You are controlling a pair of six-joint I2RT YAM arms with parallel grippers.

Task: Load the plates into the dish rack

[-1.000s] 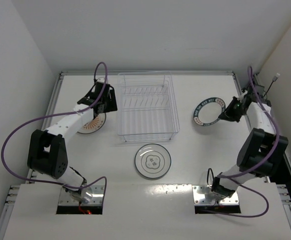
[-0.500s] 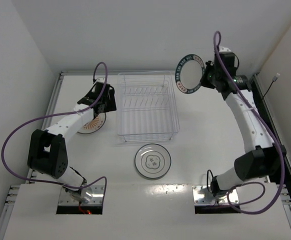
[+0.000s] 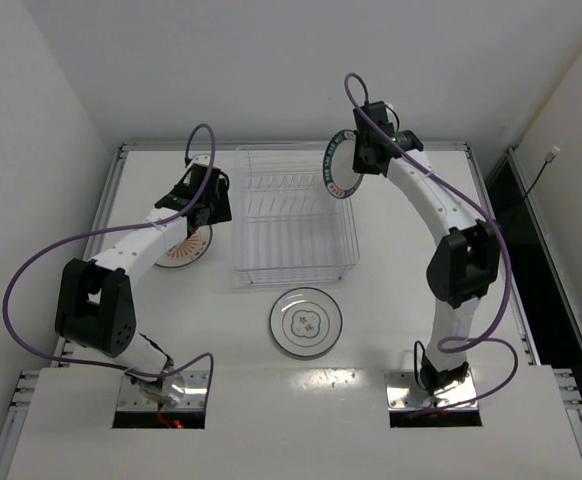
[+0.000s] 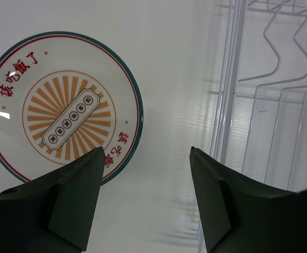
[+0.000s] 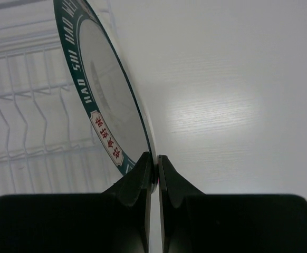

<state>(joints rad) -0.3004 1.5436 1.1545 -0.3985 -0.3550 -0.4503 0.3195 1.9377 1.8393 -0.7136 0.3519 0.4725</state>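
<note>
My right gripper moves the dark-banded plate (image 3: 339, 172), which overhangs the rack's side, toward the rack's nearby wires next, then down, the plate's bottom edge between them.
My right gripper (image 5: 154, 158) is shut on the rim of the dark-banded plate (image 5: 106, 89) and holds it on edge. In the top view that plate (image 3: 339, 172) hangs over the far right corner of the wire dish rack (image 3: 294, 215), with the right gripper (image 3: 363, 155) just to the right of it. The orange-striped plate (image 4: 64, 105) lies flat on the table left of the rack. Above its right edge my left gripper (image 4: 147, 153) is open and holds nothing. The grey-ringed plate (image 3: 305, 322) lies flat in front of the rack.
The rack's wire wall and tines (image 4: 269, 95) stand close to the right of my left gripper. Rack tines (image 5: 27, 105) show behind the held plate. White walls close in the table on the left, right and far sides.
The right arm has swung the dark-banded plate up from the table's right side and leftward to the rack's far right corner. The left arm has not moved.
</note>
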